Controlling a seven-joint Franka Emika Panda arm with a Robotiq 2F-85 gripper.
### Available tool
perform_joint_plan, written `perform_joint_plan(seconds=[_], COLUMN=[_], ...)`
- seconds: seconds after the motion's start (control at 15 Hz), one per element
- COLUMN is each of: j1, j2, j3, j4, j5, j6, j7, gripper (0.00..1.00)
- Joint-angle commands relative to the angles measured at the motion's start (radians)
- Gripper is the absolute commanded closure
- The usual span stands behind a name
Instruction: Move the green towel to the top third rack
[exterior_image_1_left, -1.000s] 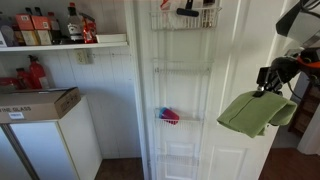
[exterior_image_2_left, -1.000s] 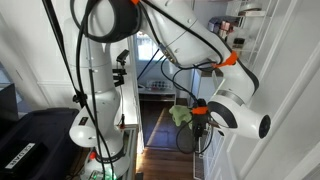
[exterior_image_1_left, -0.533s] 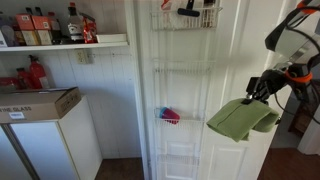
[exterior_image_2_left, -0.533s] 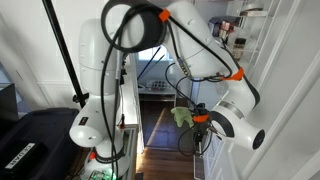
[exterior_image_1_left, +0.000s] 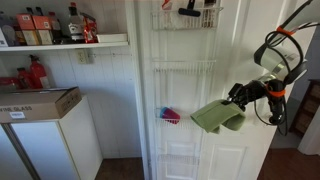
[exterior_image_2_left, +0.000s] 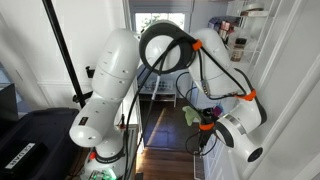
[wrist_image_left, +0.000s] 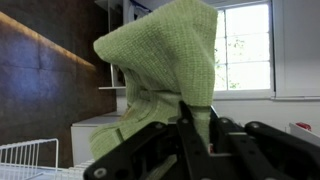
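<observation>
The towel (exterior_image_1_left: 217, 117) should be released over the lower rack next, as there is space beside the red and blue object. My gripper should move across the door and tip down there.
The green towel (exterior_image_1_left: 217, 117) hangs from my gripper (exterior_image_1_left: 237, 96), which is shut on its upper edge. It hangs in the air in front of the white door, to the right of the wire racks (exterior_image_1_left: 185, 68) mounted on it. In the wrist view the towel (wrist_image_left: 165, 70) fills the centre, pinched between my fingers (wrist_image_left: 195, 118). In an exterior view the arm hides most of the towel; my gripper (exterior_image_2_left: 205, 120) is near the door edge.
The top rack (exterior_image_1_left: 186, 17) holds dark items; a lower rack holds a red and blue object (exterior_image_1_left: 169, 116). A shelf with bottles (exterior_image_1_left: 60, 30) and a white cabinet with a cardboard box (exterior_image_1_left: 40, 103) stand beside the door.
My gripper has carried the towel leftward and slightly down, from the right edge towards the door racks. The arm has shifted in both exterior views.
</observation>
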Motion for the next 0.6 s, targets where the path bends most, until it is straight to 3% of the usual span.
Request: perform_joint_plan(seconds=[0.0, 0.53], j1=[-0.021, -0.006], j2=[0.068, 0.157], j3=[0.013, 0.014], j4=[0.064, 0.139], j5=[0.11, 0.259], j6=[-0.012, -0.01], j7=[-0.075, -0.128], gripper=[0.96, 0.96])
